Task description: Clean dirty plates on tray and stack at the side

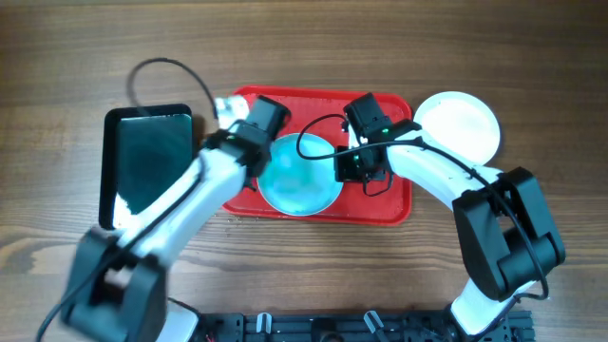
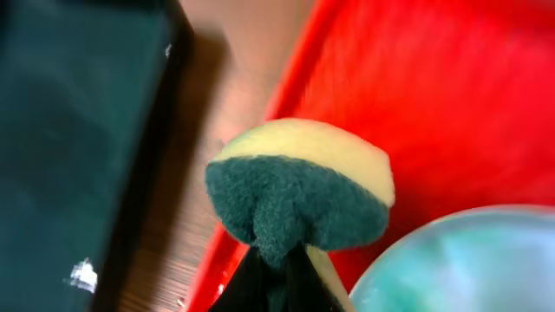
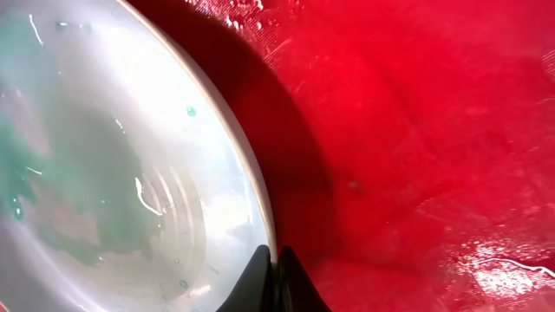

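Note:
I will raise my right gripper, then move it to the right in the overhead view and let go of the turquoise plate's rim over the white plate (image 1: 458,125), because the white plate is already beside the tray.
A pale turquoise plate (image 1: 298,175) lies on the red tray (image 1: 394,204), with green smears inside, as the right wrist view (image 3: 104,173) shows. My right gripper (image 1: 353,167) is shut on this plate's right rim (image 3: 269,260). My left gripper (image 1: 249,133) is at the plate's upper left, shut on a sponge (image 2: 299,186) with a dark green scouring side and a yellow back, held over the tray's left edge (image 2: 260,130). A white plate (image 1: 458,125) lies on the table right of the tray. A third plate is out of view.
A glossy black tray (image 1: 144,157) lies left of the red tray, also seen in the left wrist view (image 2: 69,130). Cables run over the red tray near my right arm. Water drops lie on the red tray (image 3: 486,260).

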{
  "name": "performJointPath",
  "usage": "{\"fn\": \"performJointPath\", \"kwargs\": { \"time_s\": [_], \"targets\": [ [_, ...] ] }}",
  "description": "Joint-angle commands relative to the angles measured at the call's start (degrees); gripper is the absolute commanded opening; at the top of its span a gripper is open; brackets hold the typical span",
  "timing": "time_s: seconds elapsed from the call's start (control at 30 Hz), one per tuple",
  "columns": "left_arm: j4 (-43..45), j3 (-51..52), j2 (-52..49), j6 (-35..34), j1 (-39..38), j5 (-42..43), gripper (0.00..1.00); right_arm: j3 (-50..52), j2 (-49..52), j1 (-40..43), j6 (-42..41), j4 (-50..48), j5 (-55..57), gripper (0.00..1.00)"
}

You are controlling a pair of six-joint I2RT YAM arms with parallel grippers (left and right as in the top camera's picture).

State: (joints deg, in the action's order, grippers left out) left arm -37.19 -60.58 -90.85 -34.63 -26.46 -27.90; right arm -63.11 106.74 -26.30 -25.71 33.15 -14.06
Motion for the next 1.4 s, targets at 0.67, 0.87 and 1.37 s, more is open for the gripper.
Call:
{"fn": "performJointPath", "kwargs": {
  "time_s": [0.67,0.87,1.37],
  "targets": [
    [-8.3,0.0,17.4,-3.8,42.8,33.4,0.04,-22.4,-11.5,-28.5,31.1,14.0,74.6,0.04],
    [-8.3,0.0,17.3,-3.8,42.8,33.5,0.04,-22.4,-11.5,-35.8,52.4,1.0,93.6,0.05],
    [-8.6,0.0,17.2,-3.8,42.8,33.5,0.04,-17.3,-11.5,-18.4,10.0,11.4,44.4,0.04]
  ]
}}
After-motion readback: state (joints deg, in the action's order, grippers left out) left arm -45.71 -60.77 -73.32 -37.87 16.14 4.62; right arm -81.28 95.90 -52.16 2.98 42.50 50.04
